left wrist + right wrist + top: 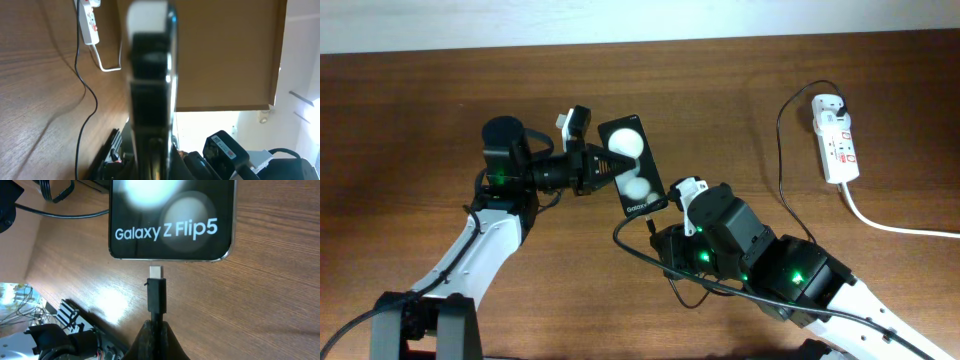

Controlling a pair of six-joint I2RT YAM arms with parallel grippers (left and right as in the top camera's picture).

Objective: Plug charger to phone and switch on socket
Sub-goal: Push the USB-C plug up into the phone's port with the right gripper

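My left gripper should next move down and to the right in the overhead view to the bare tabletop, because the phone (632, 167) it releases is still hanging above wood.
The black phone (632, 167) with two white round patches and "Galaxy Z Flip5" lettering is held above the table by my left gripper (595, 165), shut on its left edge. In the left wrist view I see the phone edge-on (150, 95). My right gripper (159, 330) is shut on the charger connector (156, 291). Its metal tip sits just below the phone's bottom edge (170, 230), lined up with it and a small gap apart. The thin black charger cable (780, 140) runs to the white socket (836, 140) at the far right.
The socket's thick white cord (890, 222) trails off the right edge. The socket also shows in the left wrist view (90, 22). A loop of charger cable (640, 250) lies under my right arm. Brown wooden table (420, 120) all around.
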